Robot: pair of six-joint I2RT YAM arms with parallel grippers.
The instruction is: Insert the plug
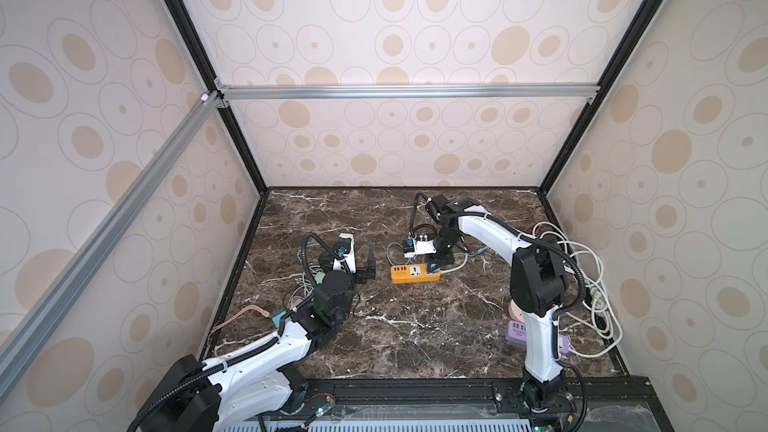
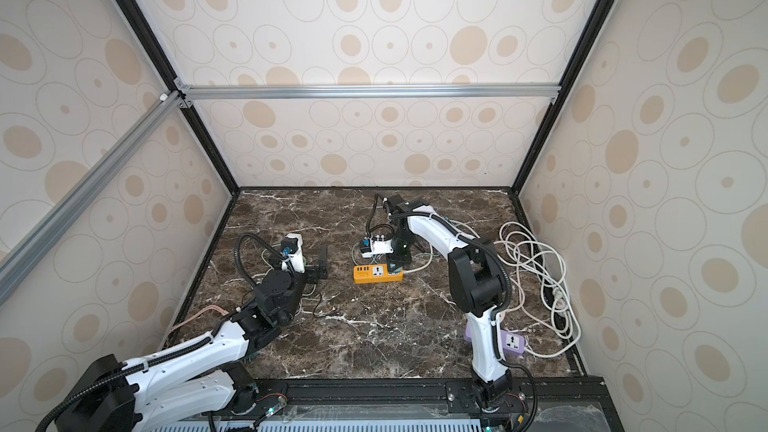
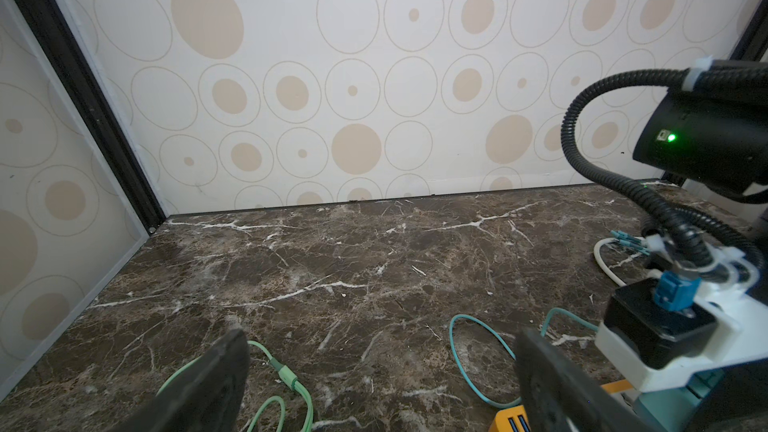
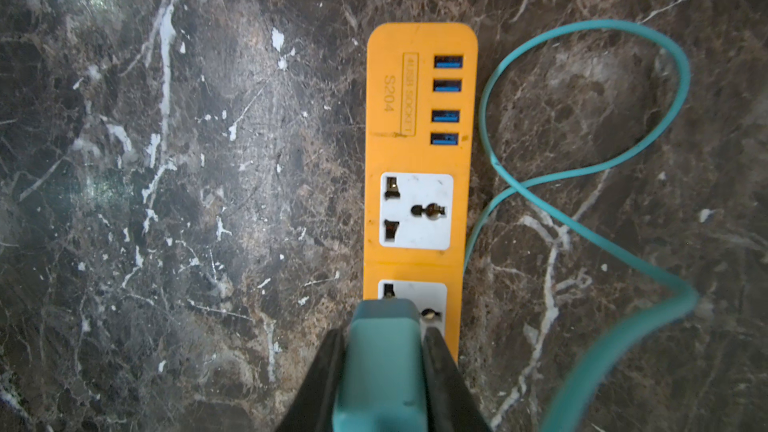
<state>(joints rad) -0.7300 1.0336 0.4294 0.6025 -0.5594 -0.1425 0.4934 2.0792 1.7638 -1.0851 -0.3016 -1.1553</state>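
My right gripper needs to go down onto the power strip's second socket [image 4: 429, 309] next and release the teal plug [image 4: 384, 367] there, because the second socket's holes still show past the plug's end.
An orange power strip [image 1: 414, 274] [image 2: 378, 274] lies flat on the marble table, mid-floor. In the right wrist view it [image 4: 419, 151] shows several blue USB ports and a free white socket [image 4: 415, 209]. My right gripper [image 4: 384, 334] [image 1: 436, 261] is shut on a teal plug [image 4: 384, 367], held right over the strip's second socket and covering most of it. The pins are hidden. The plug's teal cable [image 4: 582, 168] loops beside the strip. My left gripper [image 3: 380, 342] [image 1: 361, 272] stands open and empty to the left of the strip.
A green cable [image 3: 286, 376] lies under the left gripper. A coil of white cable [image 1: 590, 284] and a purple power strip [image 2: 515, 342] sit at the right edge. A pink cable [image 1: 241, 313] lies by the left wall. Patterned walls close three sides.
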